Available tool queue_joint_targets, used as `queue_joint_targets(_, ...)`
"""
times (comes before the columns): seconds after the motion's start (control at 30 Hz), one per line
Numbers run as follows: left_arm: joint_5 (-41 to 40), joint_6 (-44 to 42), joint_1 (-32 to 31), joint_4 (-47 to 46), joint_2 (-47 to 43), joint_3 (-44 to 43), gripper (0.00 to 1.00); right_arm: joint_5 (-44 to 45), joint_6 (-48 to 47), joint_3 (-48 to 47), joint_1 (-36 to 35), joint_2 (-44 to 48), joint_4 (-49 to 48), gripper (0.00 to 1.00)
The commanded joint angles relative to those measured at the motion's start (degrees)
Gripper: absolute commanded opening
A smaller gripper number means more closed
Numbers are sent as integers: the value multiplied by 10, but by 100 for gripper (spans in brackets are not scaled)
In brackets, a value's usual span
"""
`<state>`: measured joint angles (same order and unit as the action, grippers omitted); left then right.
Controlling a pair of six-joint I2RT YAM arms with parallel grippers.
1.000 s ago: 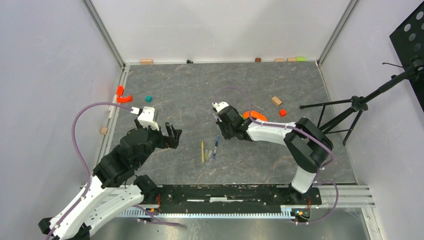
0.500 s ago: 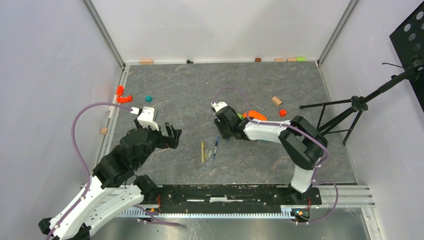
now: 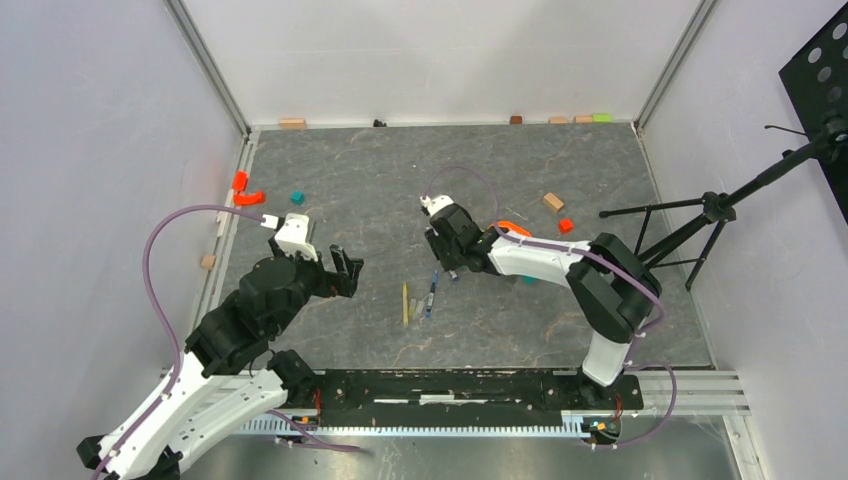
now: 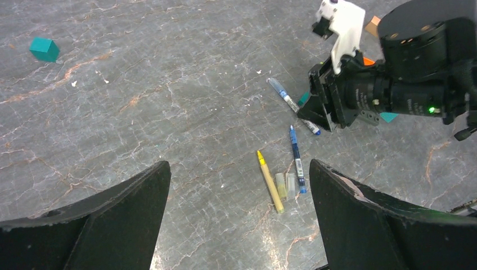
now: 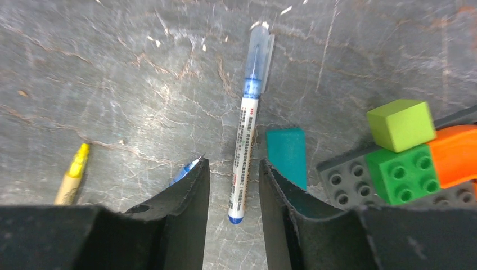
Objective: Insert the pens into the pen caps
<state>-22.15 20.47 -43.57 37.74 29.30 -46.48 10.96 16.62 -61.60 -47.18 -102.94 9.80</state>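
The blue pen's bare far tip should stay free, so my left gripper should next move down and toward the right in the top view, astride the blue pen's near end (image 3: 429, 311) (image 4: 301, 183).
A white-barrelled pen (image 5: 245, 154) with a blue end and a bluish cap (image 5: 258, 62) on its far end lies flat on the table. My right gripper (image 5: 233, 166) stands open astride its near end, a gap showing on each side. From above, the right gripper (image 3: 447, 266) is at mid-table. A yellow pen (image 4: 270, 181), two tiny pale pen caps (image 4: 280, 185) (image 4: 291, 184) and a blue pen (image 4: 296, 160) lie side by side. My left gripper (image 4: 239, 169) hangs wide open and empty, up and to the left of them (image 3: 345, 272).
A teal block (image 5: 287, 156), a grey brick (image 5: 349, 183), green bricks (image 5: 402, 174) and an orange arch (image 5: 453, 152) lie just right of the right gripper. A teal cube (image 3: 297, 197) and red pieces (image 3: 247, 195) sit far left. A tripod (image 3: 700, 215) stands at right.
The right gripper's jaws have parted and it has drawn slightly back; the white pen now lies loose on the table. The left arm has not moved.
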Motion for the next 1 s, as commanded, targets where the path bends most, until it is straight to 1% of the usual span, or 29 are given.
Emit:
queue_joint_targets(0.0, 5, -20, 2, 1, -3, -1, 97, 31, -3, -40, -6, 61, 22, 45)
queue_joint_targets(0.1, 10, -20, 2, 1, -2, -1, 97, 51, 27, -40, -16, 81, 44, 51)
queue_joint_targets(0.17, 13, -19, 2, 0, -4, -1, 97, 67, 64, -38, -30, 88, 63, 54)
queue_joint_targets(0.27, 16, -18, 3, 0, -5, 0, 97, 78, 133, -18, -66, 102, 59, 58)
queue_joint_targets(0.4, 23, -17, 2, 0, -4, 0, 97, 104, 214, -5, -107, 102, 56, 58)
queue_joint_targets(0.53, 29, -15, 2, 1, -6, 0, 97, 128, 268, -14, -119, 81, 75, 55)
queue_joint_targets(0.6, 30, -13, 2, 1, -10, 0, 97, 135, 282, -20, -123, 70, 89, 54)
queue_joint_targets(0.73, 34, -10, 2, 1, -7, 3, 97, 137, 287, -13, -126, 69, 81, 54)
queue_joint_targets(0.87, 47, 1, 3, -2, 12, 5, 91, 158, 282, -5, -126, 80, 97, 53)
queue_joint_targets(0.97, 73, 18, 2, -5, 42, 5, 86, 188, 270, 9, -125, 109, 106, 53)
